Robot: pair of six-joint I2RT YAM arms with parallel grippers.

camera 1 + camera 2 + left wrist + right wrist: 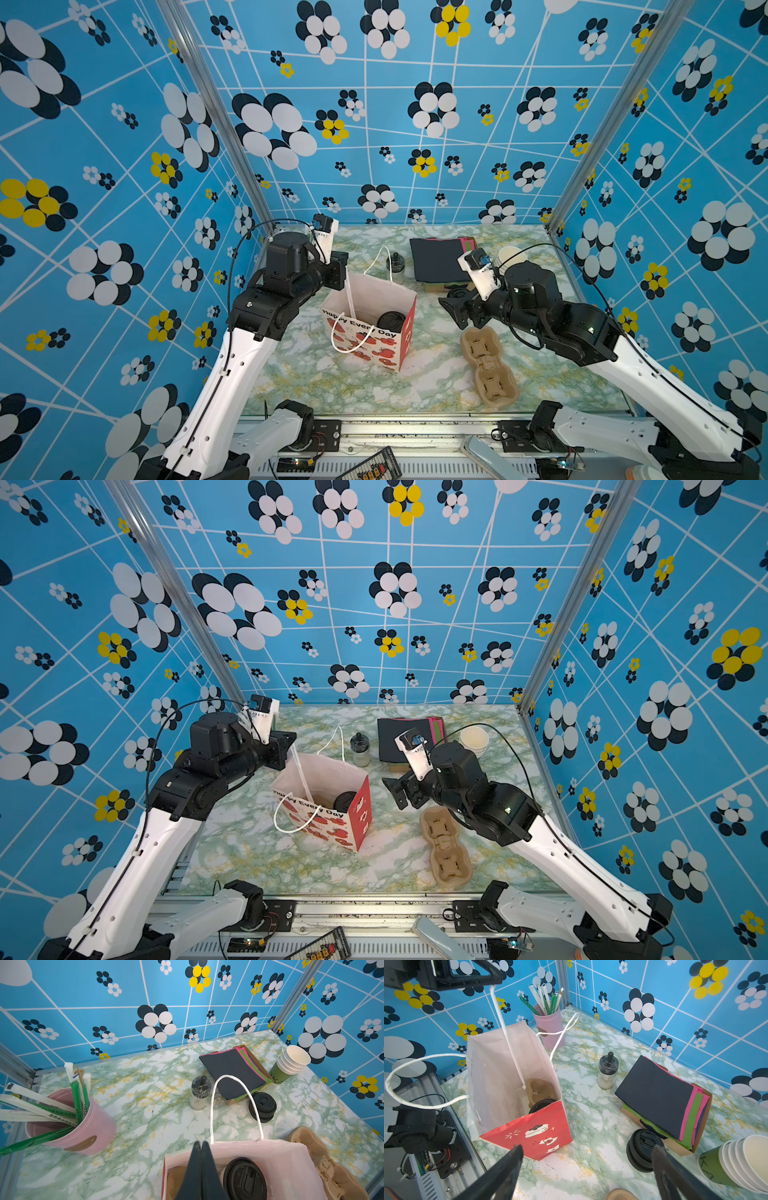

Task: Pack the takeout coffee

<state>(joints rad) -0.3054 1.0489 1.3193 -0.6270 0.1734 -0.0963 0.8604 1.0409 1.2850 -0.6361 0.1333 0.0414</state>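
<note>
The straw's lower end already hangs inside the bag, so I will next move my left gripper down toward the bag's open space beside the coffee and let go of the straw there.
The takeout coffee (390,322) (344,802) stands inside the red-and-white paper bag (365,345) (324,827), its black sip lid (245,1180) (542,1103) facing up. A brown pulp carrier (539,1088) lies under it on the bag's floor. My left gripper (345,274) (291,748) (200,1144) hovers over the bag's far-left corner, shut on the top of a white wrapped straw (508,1039) that slants down into the bag. My right gripper (451,313) (395,791) (586,1148) hangs open to the right of the bag, holding nothing.
Right of the bag lies a second pulp carrier (488,365) (444,845). At the back stand a shaker jar (395,266) (607,1072), a box of napkins (436,259), a stack of black lids (643,1151) (262,1107) and nested paper cups (473,739) (737,1165). A pink can of straws (83,1126) stands at the back left.
</note>
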